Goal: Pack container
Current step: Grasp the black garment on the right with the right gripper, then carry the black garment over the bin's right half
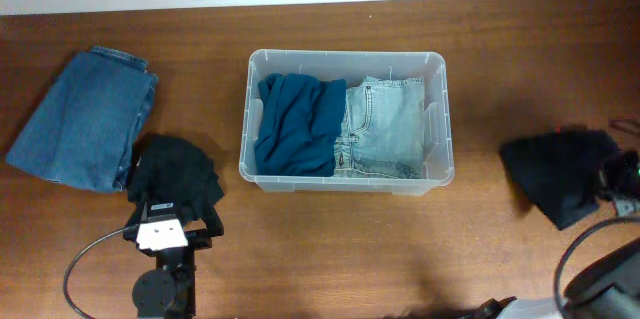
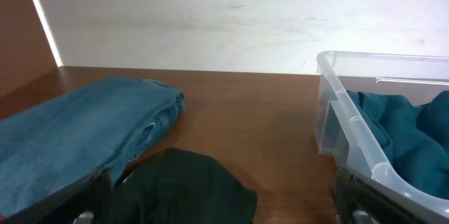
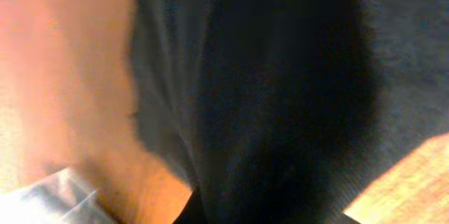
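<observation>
My right gripper is holding the black garment. It should next carry the garment to the left in the overhead view and let go of it on top of the light denim jeans [image 1: 385, 129], which lie there.
The clear plastic container [image 1: 442, 119] stands mid-table and holds a teal garment [image 1: 298, 124] and folded light denim jeans [image 1: 385, 129]. It also shows at the right of the left wrist view [image 2: 351, 122]. My left gripper [image 1: 172, 217] is open at the near edge of a black garment [image 1: 175, 169], whose cloth lies between the spread fingers [image 2: 224, 203] in the left wrist view [image 2: 186, 185]. My right gripper [image 1: 615, 174] is at the right edge of a second black garment [image 1: 555, 184]. That cloth [image 3: 280, 97] fills the blurred right wrist view and hides the fingers, and it looks gripped.
Folded dark blue jeans [image 1: 85, 119] lie at the far left, touching the black garment; they also show in the left wrist view [image 2: 77, 129]. A pale wall runs along the table's far edge. Cables trail at both front corners.
</observation>
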`<state>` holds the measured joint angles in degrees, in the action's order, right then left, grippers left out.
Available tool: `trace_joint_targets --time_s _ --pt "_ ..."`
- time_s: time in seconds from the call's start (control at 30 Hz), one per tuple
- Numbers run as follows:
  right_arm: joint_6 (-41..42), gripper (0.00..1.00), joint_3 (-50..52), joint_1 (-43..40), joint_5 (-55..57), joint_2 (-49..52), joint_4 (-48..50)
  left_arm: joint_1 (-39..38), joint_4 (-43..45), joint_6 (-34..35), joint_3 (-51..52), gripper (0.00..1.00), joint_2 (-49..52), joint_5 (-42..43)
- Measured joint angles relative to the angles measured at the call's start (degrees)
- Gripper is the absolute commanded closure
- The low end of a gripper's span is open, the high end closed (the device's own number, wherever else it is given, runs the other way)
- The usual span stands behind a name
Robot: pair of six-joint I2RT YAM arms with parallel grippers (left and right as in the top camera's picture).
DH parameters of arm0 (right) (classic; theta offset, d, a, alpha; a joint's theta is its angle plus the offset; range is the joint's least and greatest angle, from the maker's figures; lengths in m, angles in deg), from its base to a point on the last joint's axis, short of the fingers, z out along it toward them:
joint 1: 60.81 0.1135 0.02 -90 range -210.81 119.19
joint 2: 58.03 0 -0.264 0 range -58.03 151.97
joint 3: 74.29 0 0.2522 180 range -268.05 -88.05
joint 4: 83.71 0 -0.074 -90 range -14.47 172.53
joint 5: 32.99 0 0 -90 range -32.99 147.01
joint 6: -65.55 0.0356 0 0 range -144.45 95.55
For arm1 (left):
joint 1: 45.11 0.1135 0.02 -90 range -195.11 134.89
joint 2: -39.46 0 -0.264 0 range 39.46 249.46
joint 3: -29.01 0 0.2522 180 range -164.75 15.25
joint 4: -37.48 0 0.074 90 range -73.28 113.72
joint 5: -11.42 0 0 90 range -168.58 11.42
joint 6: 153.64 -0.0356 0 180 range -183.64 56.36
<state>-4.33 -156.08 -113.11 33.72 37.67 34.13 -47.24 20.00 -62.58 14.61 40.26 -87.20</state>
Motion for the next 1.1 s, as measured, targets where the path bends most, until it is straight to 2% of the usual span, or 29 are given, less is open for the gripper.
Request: trace_joint_targets --time_s 0.2,0.4,0.73,0.93,1.1 --pt "-1.3 0.96 -5.6 5.8 -0.2 -6.1 -1.0 0.0 0.0 0.0 0.0 0.0 0.0 0.0" --pt "-3.9 0.96 -15.9 13.8 -0.2 -9.3 -5.7 0.0 0.0 0.0 0.0 0.0 0.0 0.0" --pt "-10.5 0.96 -34.3 38.9 -1.2 -9.8 -11.0 0.0 0.0 0.0 0.0 0.01 0.0 0.0" --pt "-14.5 0.96 -37.0 54.6 0.6 -10.1 -9.4 0.0 0.0 0.0 0.0 0.01 0.0 0.0" --pt "-18.3 0.96 -37.1 61.2 3.4 -9.0 -9.4 0.0 0.0 0.0 0.0 0.01 0.0 0.0"
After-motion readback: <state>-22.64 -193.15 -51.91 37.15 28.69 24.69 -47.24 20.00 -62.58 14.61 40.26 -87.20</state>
